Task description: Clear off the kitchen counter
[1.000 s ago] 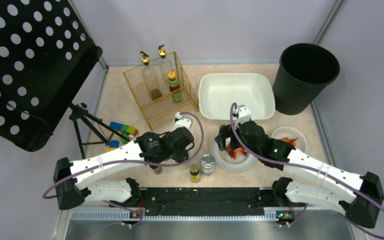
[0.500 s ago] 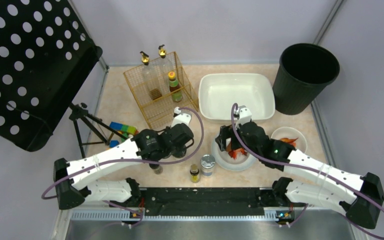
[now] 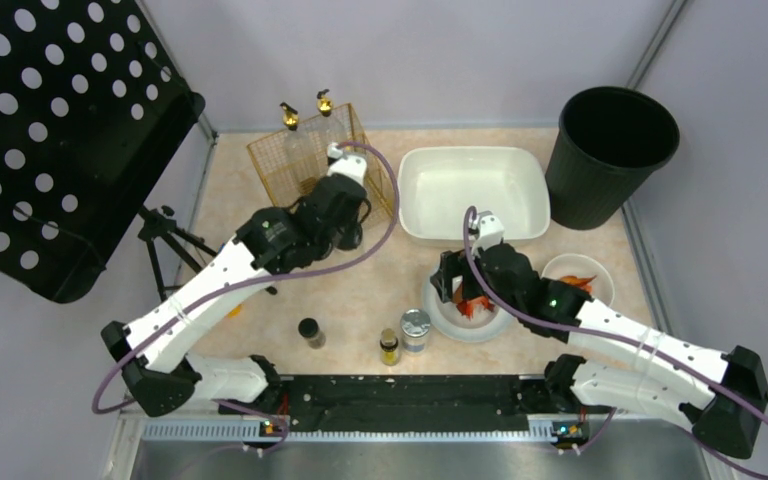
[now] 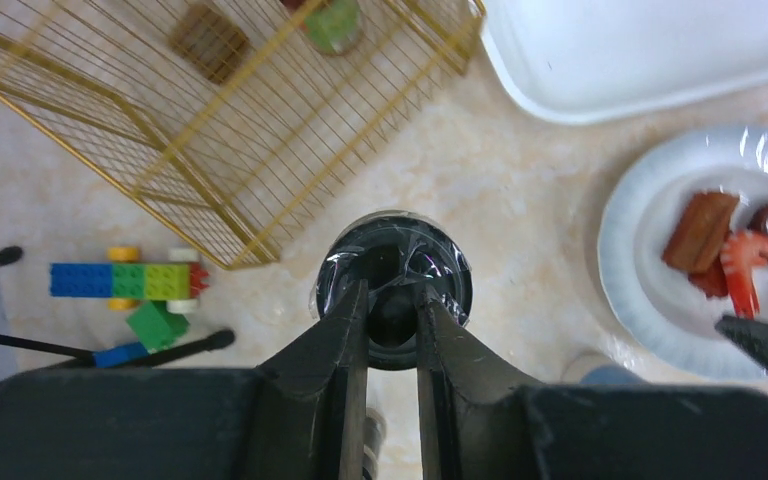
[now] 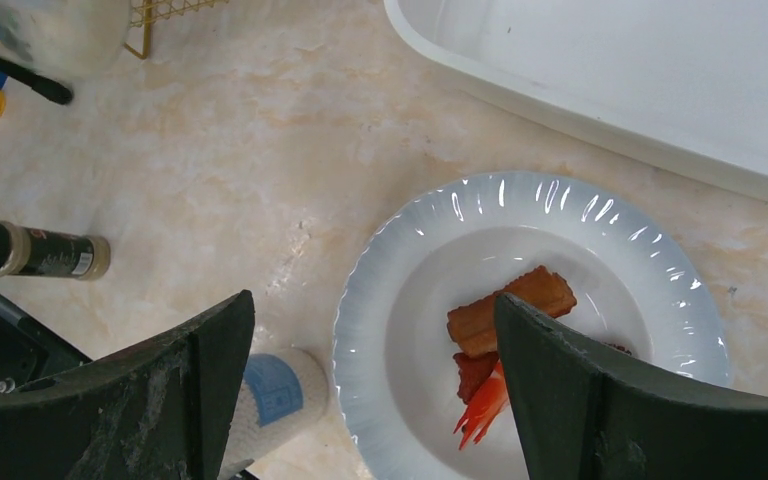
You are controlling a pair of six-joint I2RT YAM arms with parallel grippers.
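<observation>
I should next move my left gripper over the basket's tripod-side end (image 4: 145, 100), lower the jar (image 4: 445, 270) inside and release it, as bottles already stand in the gold wire basket.
The kitchen counter (image 3: 370, 290) is pale marble. My left gripper (image 3: 345, 222) hangs over it by the front corner of the gold wire basket (image 3: 295, 165). In the left wrist view the gripper (image 4: 392, 290) is shut on a black-capped clear jar (image 4: 445, 270), held off the counter. My right gripper (image 3: 465, 290) is open and empty over a white plate (image 3: 438, 318) of food scraps. In the right wrist view its jaws (image 5: 372, 297) stand wide apart, the left one outside the plate (image 5: 390, 260)'s left rim, the right one over a fried stick (image 5: 510, 305) and red bits.
A white tub (image 3: 475, 190) and a black bin (image 3: 610, 150) stand at the back right. A small bowl (image 3: 578, 272) is right of the plate. Two spice bottles (image 3: 310, 330) (image 3: 388, 347) and a tin (image 3: 415, 325) stand near the front. A tripod (image 3: 165, 240) and a perforated panel (image 3: 50, 130) are left.
My left arm has swung from the front middle back toward the wire basket, carrying the jar. The right arm has not moved.
</observation>
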